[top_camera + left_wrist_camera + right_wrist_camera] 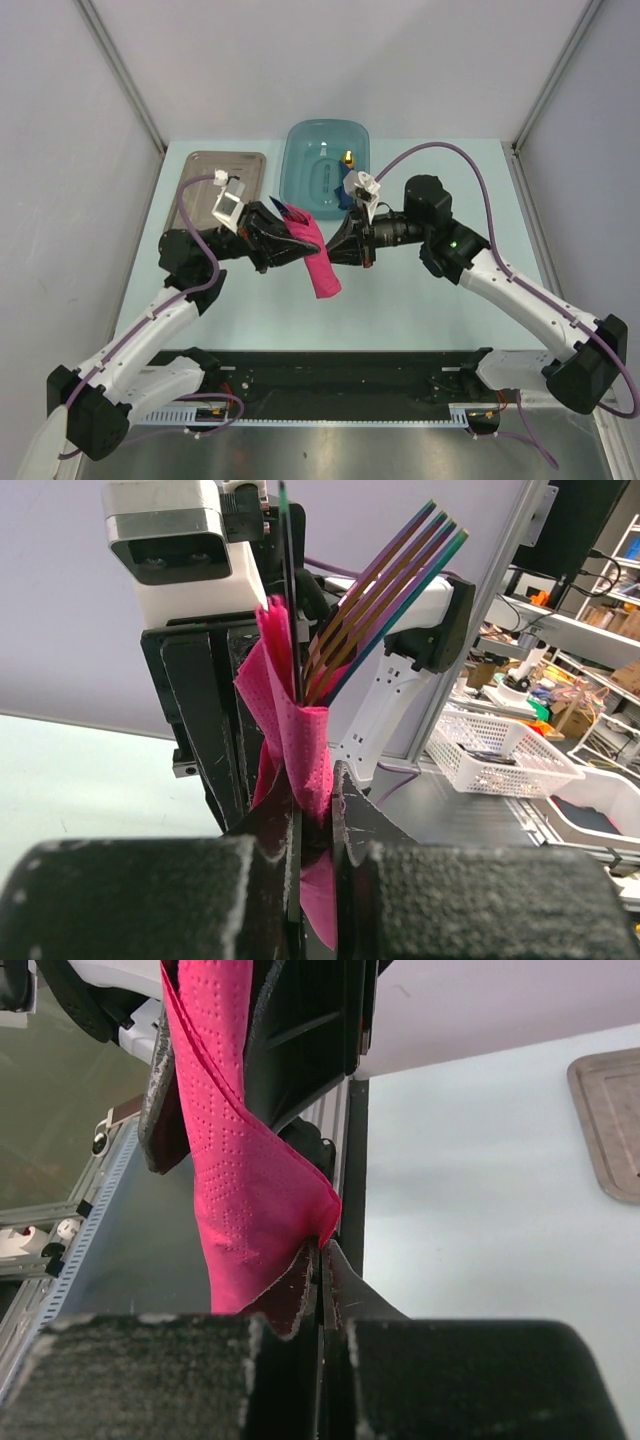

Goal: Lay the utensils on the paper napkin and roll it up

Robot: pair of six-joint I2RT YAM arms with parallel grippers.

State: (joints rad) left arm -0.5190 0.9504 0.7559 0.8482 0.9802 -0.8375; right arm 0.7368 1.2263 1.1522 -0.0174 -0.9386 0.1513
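Note:
The bundle should next go outward toward the teal tub's near edge (329, 212) in my left gripper and be released there, because my right gripper pinches the napkin (320, 268).
The paper napkin (320, 268) hangs above the table's middle as a loose magenta roll, held between both arms. The utensils (283, 208) stick out of its upper end. In the left wrist view, iridescent fork tines (390, 590) and a thin blade (287, 580) rise out of the napkin (295, 740). My left gripper (300, 242) (318, 790) is shut on the wrapped bundle. My right gripper (336, 246) (322, 1252) faces it from the right, with its jaws pressed together on a folded edge of the napkin (240, 1180). The utensil handles are hidden inside the paper.
A grey-brown metal tray (205, 165) lies at the back left. A teal tub (305, 150) stands at the back centre, holding a blue object with a yellow tip (347, 160). Frame posts stand at the table's far corners.

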